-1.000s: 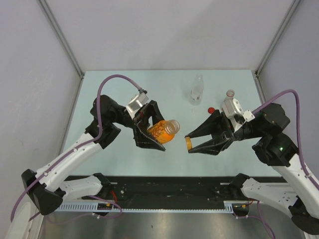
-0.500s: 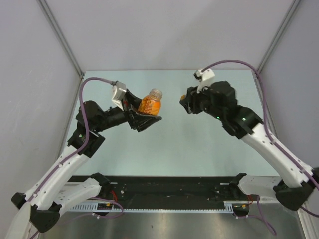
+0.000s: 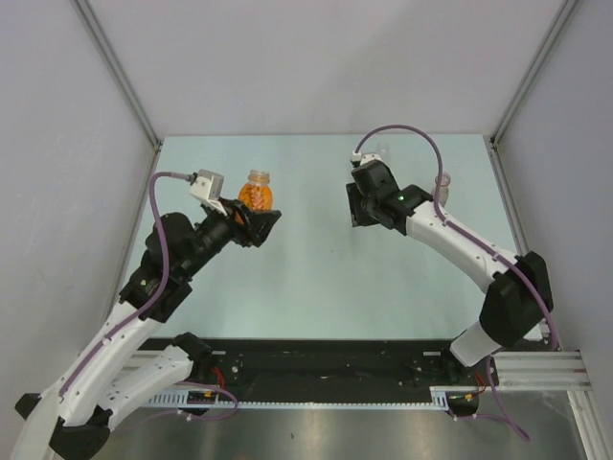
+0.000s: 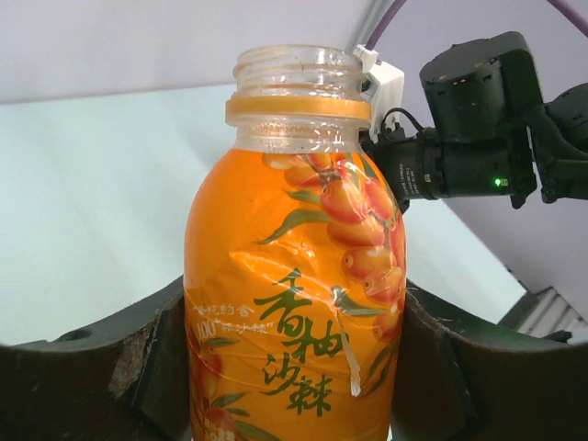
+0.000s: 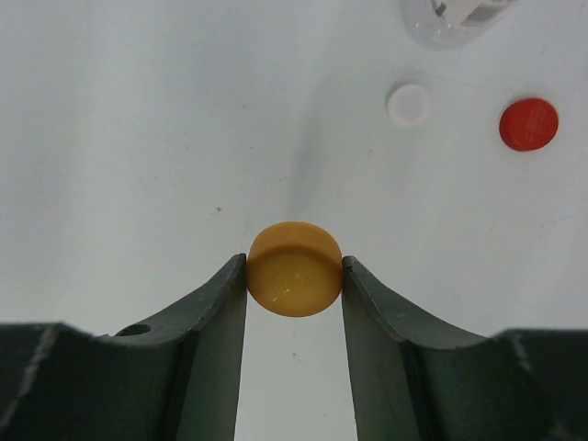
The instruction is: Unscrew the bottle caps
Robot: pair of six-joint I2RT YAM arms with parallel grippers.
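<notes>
The bare tabletop below my right gripper has room clear of the white cap, so the orange cap (image 5: pixel 294 271) will go there: my right gripper will move down next and release it.
My left gripper (image 3: pixel 253 217) is shut on the squat orange bottle (image 3: pixel 257 195) and holds it upright at the table's back left. In the left wrist view the bottle (image 4: pixel 294 276) has an open, capless neck with an orange ring. My right gripper (image 5: pixel 294 267) is shut on the orange cap (image 5: pixel 294 271) and holds it above the table; in the top view this gripper (image 3: pixel 358 205) is at the back middle. A white cap (image 5: pixel 409 104) and a red cap (image 5: pixel 528 124) lie on the table beyond it. A clear bottle (image 5: pixel 450 18) stands just past them.
A second clear bottle (image 3: pixel 442 182) shows partly behind the right arm (image 3: pixel 450 235) at the back right. The right arm's wrist (image 4: pixel 478 119) is close beside the orange bottle's neck in the left wrist view. Grey walls enclose the table on three sides.
Both arms have reached farther toward the back. The left gripper carried the orange bottle left and back and turned it upright. The right gripper carried the orange cap back toward the loose caps.
</notes>
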